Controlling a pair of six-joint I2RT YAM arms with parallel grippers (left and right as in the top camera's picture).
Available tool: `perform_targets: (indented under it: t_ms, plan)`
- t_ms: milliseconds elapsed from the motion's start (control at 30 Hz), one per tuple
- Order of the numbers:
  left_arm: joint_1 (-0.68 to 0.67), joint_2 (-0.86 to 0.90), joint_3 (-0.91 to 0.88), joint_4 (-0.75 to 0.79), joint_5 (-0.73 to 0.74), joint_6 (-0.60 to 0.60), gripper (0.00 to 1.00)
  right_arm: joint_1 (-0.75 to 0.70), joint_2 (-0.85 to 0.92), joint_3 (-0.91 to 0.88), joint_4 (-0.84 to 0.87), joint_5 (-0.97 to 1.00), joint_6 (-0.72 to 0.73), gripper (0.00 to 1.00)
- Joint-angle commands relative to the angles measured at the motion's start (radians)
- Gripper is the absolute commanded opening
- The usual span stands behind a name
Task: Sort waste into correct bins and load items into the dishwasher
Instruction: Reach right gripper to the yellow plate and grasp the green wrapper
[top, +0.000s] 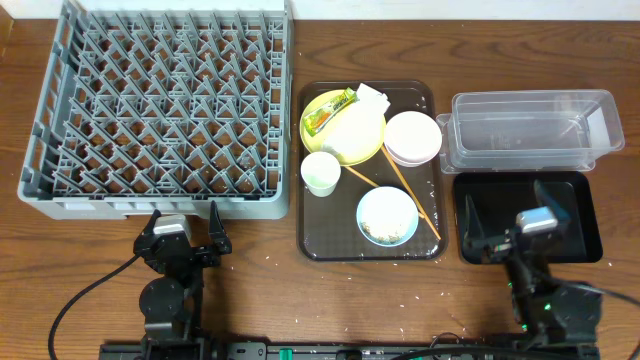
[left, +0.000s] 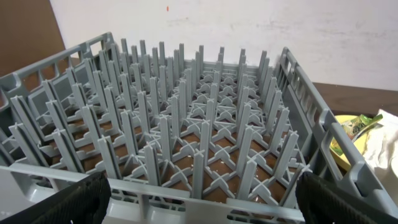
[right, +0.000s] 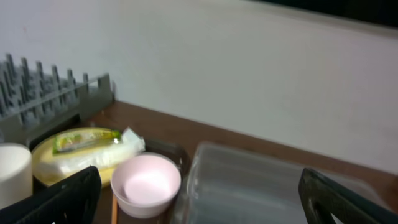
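The sachet (top: 330, 112) lies uncovered beside the napkin. So my right gripper next needs to lift outward from the black bin (top: 580, 215) toward the yellow plate, tilt down and go down onto the sachet.
The grey dishwasher rack (top: 160, 105) stands at the left with nothing in it and fills the left wrist view (left: 199, 124). A yellow plate (top: 320, 143) carries the green-and-yellow sachet (top: 330, 112) and the white napkin (top: 368, 112). A pink bowl (top: 412, 137), a small white cup (top: 320, 172) and a light-blue bowl (top: 387, 215) with rice grains (top: 383, 232) sit nearby. The clear bin (top: 530, 130) and the black bin (top: 580, 215) are at the right. My left gripper (top: 185, 222) is open and empty at the rack's front wall. My right gripper (top: 508, 210) is open and empty over the black bin.
The dishes sit on a dark-brown tray (top: 330, 225) between the rack and the bins. Two wooden chopsticks (top: 410, 195) lie across the tray. Small white bits speckle the table near the front edge. The right wrist view shows the pink bowl (right: 146, 183) beside the clear bin (right: 249, 186).
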Motion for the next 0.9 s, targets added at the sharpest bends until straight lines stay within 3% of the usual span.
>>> perform_targets:
  t_ms: [0,333,633,733,867]
  plan:
    - [0.004,-0.004,-0.031,-0.011,-0.012,0.006,0.95,0.013,0.157,0.146,-0.016,-0.083,-0.006,0.99]
    - [0.004,-0.004,-0.031,-0.011,-0.011,0.006,0.95,0.029,0.75,0.702,-0.171,-0.287,0.21,0.99]
    - [0.004,-0.004,-0.031,-0.011,-0.011,0.006,0.95,0.204,1.407,1.345,-0.615,-0.284,0.252,0.99]
    - [0.004,-0.004,-0.031,-0.011,-0.011,0.006,0.95,0.251,1.57,1.473,-0.681,-0.286,0.252,0.99]
    - [0.004,-0.004,-0.031,-0.011,-0.011,0.006,0.95,0.306,1.714,1.514,-0.627,-0.322,0.252,0.99]
